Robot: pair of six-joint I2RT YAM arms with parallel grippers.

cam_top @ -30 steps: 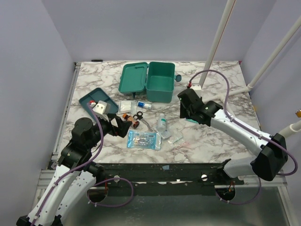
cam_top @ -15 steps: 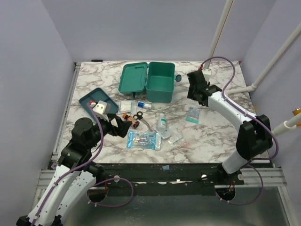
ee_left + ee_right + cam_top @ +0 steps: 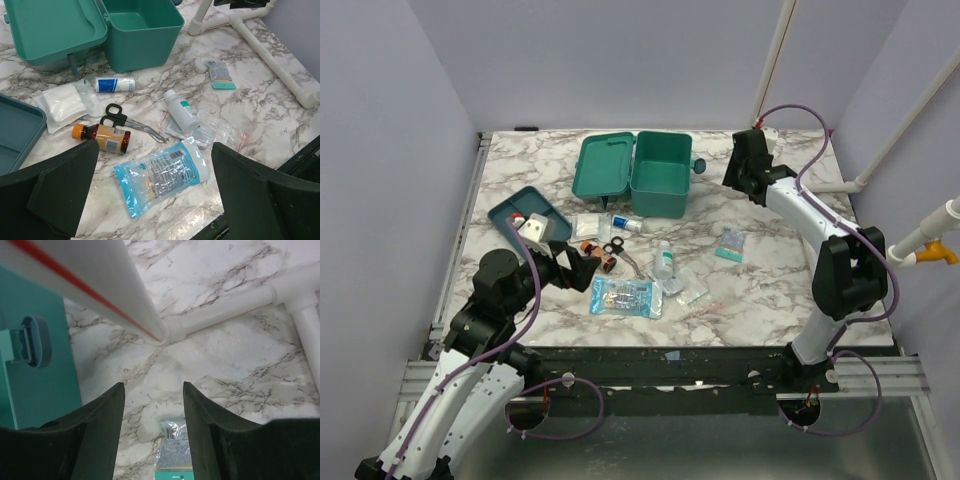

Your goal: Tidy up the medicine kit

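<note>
The teal-edged sachet lies below the robot's open right gripper and back from it, so the gripper will move back and lower onto the sachet's far end (image 3: 731, 233) (image 3: 173, 429).
The medicine kit (image 3: 660, 178) stands open at the back middle, its lid (image 3: 605, 165) folded to the left; its box looks empty in the left wrist view (image 3: 140, 35). My left gripper (image 3: 582, 268) is open and empty, hovering over a blue-edged clear pouch (image 3: 162, 175). My right gripper (image 3: 738, 185) is open and empty, raised beside the kit's right wall (image 3: 35, 385) and latch (image 3: 32, 342). A small teal-edged sachet (image 3: 172, 450) lies on the table below, between its fingers.
Loose on the marble: an orange pill bottle (image 3: 102, 138), scissors (image 3: 120, 117), a white bottle (image 3: 181, 111), a bandage roll (image 3: 115, 84), gauze packs (image 3: 62, 102) and clear packets (image 3: 205, 132). A dark teal tray (image 3: 527, 212) lies left. White pipes (image 3: 95, 280) cross by the right gripper.
My right arm has swung from over the small sachet back to the kit's right side, with the sachet left on the table. The left arm has not moved.
</note>
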